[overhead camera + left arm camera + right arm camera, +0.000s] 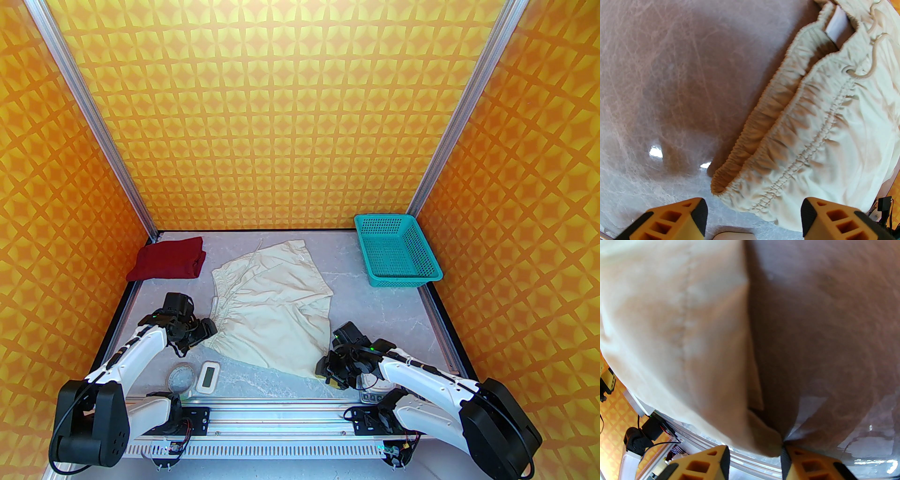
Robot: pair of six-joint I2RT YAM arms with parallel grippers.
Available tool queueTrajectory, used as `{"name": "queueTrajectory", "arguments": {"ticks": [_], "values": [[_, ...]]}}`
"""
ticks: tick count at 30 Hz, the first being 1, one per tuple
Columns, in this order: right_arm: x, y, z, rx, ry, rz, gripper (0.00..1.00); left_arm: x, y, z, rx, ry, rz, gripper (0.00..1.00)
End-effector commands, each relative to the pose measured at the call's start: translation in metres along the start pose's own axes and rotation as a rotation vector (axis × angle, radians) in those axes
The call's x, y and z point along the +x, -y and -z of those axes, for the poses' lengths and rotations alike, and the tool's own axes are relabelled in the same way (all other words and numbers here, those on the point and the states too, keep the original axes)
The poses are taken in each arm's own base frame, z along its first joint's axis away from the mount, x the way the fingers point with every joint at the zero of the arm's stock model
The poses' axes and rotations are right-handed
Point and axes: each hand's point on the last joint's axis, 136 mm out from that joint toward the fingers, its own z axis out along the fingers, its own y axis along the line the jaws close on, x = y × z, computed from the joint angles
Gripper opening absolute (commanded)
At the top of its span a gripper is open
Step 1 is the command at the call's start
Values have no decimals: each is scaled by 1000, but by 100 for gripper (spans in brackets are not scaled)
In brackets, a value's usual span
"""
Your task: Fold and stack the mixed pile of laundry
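The robot's left gripper needs to close its fingers on the near corner of the waistband.
The cream-white shorts (272,309) lie spread flat in the middle of the table, with the gathered waistband (787,117) on the left side. My left gripper (754,218) stands open at the waistband's near corner, which reaches in between its fingers; in the top view the left gripper (206,330) is at the shorts' left edge. At the near right hem corner (764,441), my right gripper (755,462) has its jaws apart, with the cloth corner lying between them and touching the right pad (785,460). The dark red shirt (168,265) rests folded at the back left.
A teal mesh basket (396,251) stands at the back right corner. A small white device (207,376) and a clear round ring (181,377) lie near the front edge, by the metal rail (281,412). Patterned walls enclose the table.
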Motion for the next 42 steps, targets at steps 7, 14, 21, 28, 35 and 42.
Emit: {"name": "queueTrajectory", "arguments": {"ticks": [7, 14, 21, 28, 35, 42], "values": [[-17, -8, -1, -1, 76, 6, 24, -1, -8, -11, -21, -1, 12, 72], [-20, -10, 0, -4, 87, 9, 15, 7, 6, -22, 53, -32, 23, 65], [-23, -15, 5, -8, 108, 16, 11, 16, 7, -24, 52, -46, 22, 56], [-31, -24, 21, 3, 176, 48, 6, 6, 19, -13, 94, 11, -1, 13], [-42, -32, 68, 104, 310, 117, 1, -2, 37, 25, 161, 106, -39, 0], [-57, -50, 118, 219, 425, 209, 1, -15, 56, 55, 205, 165, -63, 0]]}}
